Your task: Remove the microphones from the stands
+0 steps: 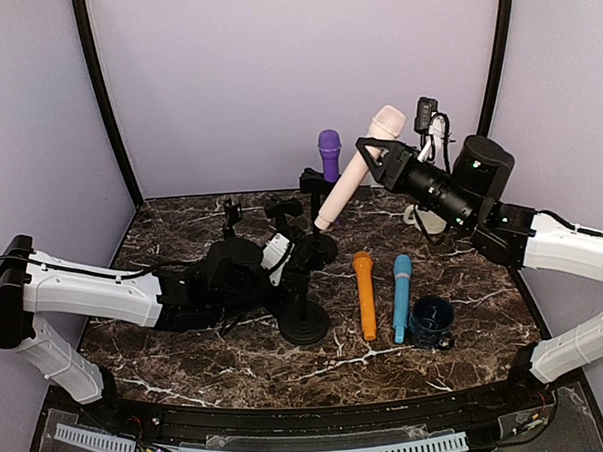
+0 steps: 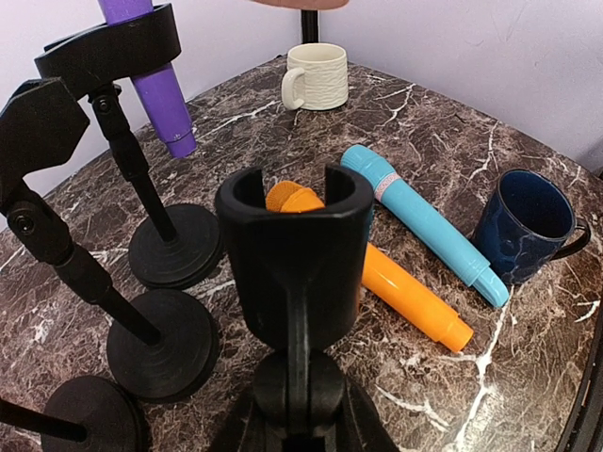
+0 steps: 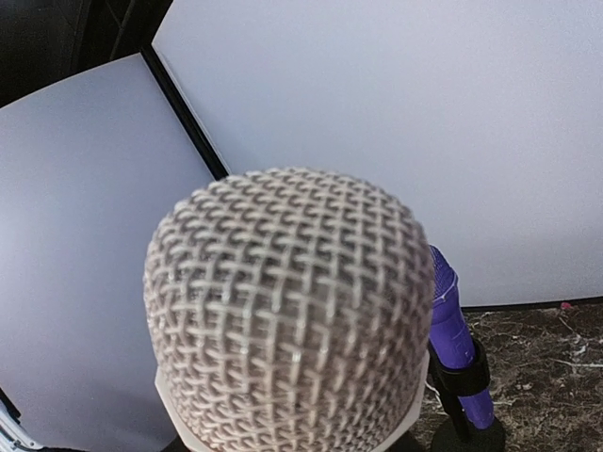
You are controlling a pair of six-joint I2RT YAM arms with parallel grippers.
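The cream-pink microphone (image 1: 354,169) will go down next into the gap between the orange and blue ones, as bare tabletop shows there. My right gripper will tilt down, lower it and then let it go.
A cream-pink microphone (image 1: 354,169) with a mesh head hangs tilted in the air, held by my right gripper (image 1: 377,161), which is shut on its upper body. Its mesh head (image 3: 287,311) fills the right wrist view and hides the fingers. My left gripper (image 1: 288,255) is shut on the post of a black stand (image 1: 304,321) at the table's middle. In the left wrist view my left gripper (image 2: 301,414) holds the stand just below its clip (image 2: 292,245), which is empty. The microphone's tail end is above and behind that clip, apart from it.
A purple microphone (image 1: 329,155) sits in another stand (image 1: 320,247) behind. Two more empty stands (image 2: 160,344) are to the left. An orange microphone (image 1: 365,293) and a blue one (image 1: 401,297) lie on the table beside a dark blue mug (image 1: 431,320). A white mug (image 2: 316,77) stands at the back.
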